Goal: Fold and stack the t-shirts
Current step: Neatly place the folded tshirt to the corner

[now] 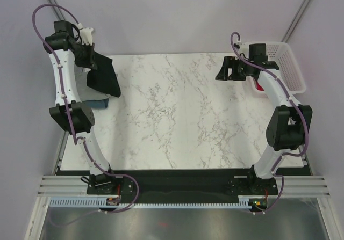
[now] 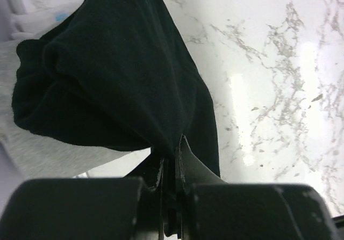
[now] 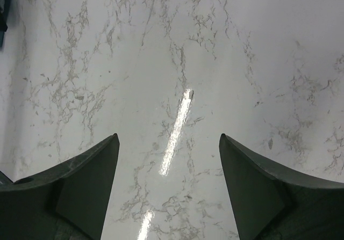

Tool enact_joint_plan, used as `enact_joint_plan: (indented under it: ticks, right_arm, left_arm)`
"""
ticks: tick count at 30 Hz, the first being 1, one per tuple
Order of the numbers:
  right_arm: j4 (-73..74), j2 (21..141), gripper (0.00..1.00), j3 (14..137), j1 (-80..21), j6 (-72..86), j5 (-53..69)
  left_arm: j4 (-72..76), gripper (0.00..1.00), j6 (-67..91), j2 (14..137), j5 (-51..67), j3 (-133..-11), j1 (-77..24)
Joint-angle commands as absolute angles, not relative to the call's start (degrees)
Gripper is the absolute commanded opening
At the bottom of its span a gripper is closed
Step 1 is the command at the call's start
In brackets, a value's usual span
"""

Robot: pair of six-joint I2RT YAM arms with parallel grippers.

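The stacked grey t-shirt (image 1: 83, 87) lies to the left in the top view, below my left gripper, so the gripper should lower the fold of the black t-shirt that way and let it go.
My left gripper (image 1: 90, 55) is shut on a black t-shirt (image 1: 105, 76) and holds it bunched and hanging above the table's far left edge. In the left wrist view the jaws (image 2: 174, 143) pinch a fold of the black t-shirt (image 2: 113, 73). A grey t-shirt (image 2: 37, 151) lies under it, and a blue t-shirt (image 1: 100, 103) shows beneath it on the table. My right gripper (image 1: 219, 69) is open and empty over bare marble at the far right; its fingers (image 3: 91, 175) stand wide apart. A bit of crimson-pink cloth (image 1: 260, 87) shows in the basket, mostly hidden by the right arm.
A white lattice basket (image 1: 290, 63) stands at the table's far right corner. The white marble table (image 1: 172, 111) stretches between the arms. Grey curtain walls close in behind and at the sides.
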State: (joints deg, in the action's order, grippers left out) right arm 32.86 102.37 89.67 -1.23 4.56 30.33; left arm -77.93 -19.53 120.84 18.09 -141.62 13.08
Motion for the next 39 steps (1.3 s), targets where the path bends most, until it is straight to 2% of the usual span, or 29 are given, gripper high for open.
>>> enact_joint_plan:
  ticks: [1, 17, 26, 39]
  right_arm:
    - [31.64, 99.93, 0.84, 88.77, -0.62, 5.01, 32.34]
    - [30.59, 99.84, 0.83, 87.28, -0.35, 7.03, 34.45]
    - [30.32, 98.61, 0.83, 85.43, 1.49, 7.56, 35.07]
    - [29.71, 97.12, 0.83, 83.32, 2.72, 7.82, 35.07]
  left_arm:
    - [-82.35, 0.02, -24.60, 114.35, 14.07, -145.02, 13.18]
    - [-78.75, 0.02, -29.18, 115.04, 0.18, -141.77, 13.53]
    - [-67.86, 0.02, -25.49, 120.22, -10.28, -136.14, 13.62]
    - [-56.96, 0.02, -27.42, 125.24, -22.14, -138.69, 14.94]
